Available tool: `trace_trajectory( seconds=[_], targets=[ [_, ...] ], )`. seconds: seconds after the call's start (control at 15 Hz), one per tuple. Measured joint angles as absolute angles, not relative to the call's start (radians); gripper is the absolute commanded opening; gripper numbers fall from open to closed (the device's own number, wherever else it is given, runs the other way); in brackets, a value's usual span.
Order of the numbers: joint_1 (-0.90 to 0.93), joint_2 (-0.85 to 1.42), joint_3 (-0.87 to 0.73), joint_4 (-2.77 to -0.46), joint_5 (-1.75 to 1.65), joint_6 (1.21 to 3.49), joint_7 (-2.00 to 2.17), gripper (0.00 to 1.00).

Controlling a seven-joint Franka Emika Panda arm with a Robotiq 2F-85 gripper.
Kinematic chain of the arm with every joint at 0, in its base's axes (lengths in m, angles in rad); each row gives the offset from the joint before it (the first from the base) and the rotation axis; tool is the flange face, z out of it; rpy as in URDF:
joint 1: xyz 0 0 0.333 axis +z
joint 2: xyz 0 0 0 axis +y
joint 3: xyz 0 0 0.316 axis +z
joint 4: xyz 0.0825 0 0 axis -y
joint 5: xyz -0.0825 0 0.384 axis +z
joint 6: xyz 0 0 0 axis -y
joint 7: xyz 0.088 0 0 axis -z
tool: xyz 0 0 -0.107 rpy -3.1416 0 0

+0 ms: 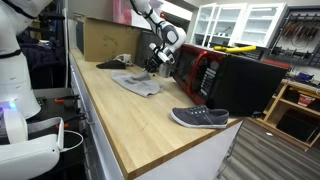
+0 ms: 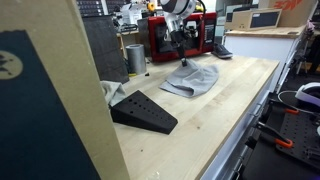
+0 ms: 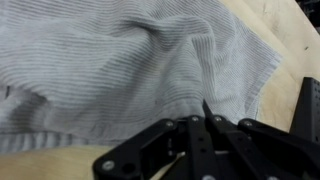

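Note:
My gripper lifts the far end of the grey cloth (image 1: 137, 82) up and back toward my base next. It then releases it above the bench, where the cloth lies crumpled.
A grey ribbed cloth (image 1: 137, 82) lies crumpled on the wooden bench top (image 1: 125, 125); it shows in both exterior views (image 2: 192, 78) and fills the wrist view (image 3: 120, 60). My gripper (image 1: 152, 66) hangs just over the cloth's far end, in front of the red and black microwave (image 1: 215, 75). In the wrist view the fingers (image 3: 205, 108) are pressed together, their tip over a fold of the cloth. I can see cloth pinched between them. In an exterior view the gripper (image 2: 179, 52) points down at the cloth's raised edge.
A grey shoe (image 1: 200, 118) lies near the bench's front corner. A black wedge (image 2: 143, 110) sits on the bench, with a metal cup (image 2: 135, 58) behind it. A cardboard box (image 1: 105, 40) stands at the far end. The bench edge drops off at the side (image 2: 235, 150).

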State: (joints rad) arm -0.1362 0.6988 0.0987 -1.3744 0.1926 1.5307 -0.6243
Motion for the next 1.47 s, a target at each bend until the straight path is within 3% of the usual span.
trace_trajectory(
  seconds=[0.47, 1.47],
  targets=[
    [-0.131, 0.637, 0.110, -1.415, 0.193, 1.439, -0.624, 0.01],
    [-0.133, 0.317, 0.082, -1.806, 0.056, 1.066, -0.799, 0.01]
  ],
)
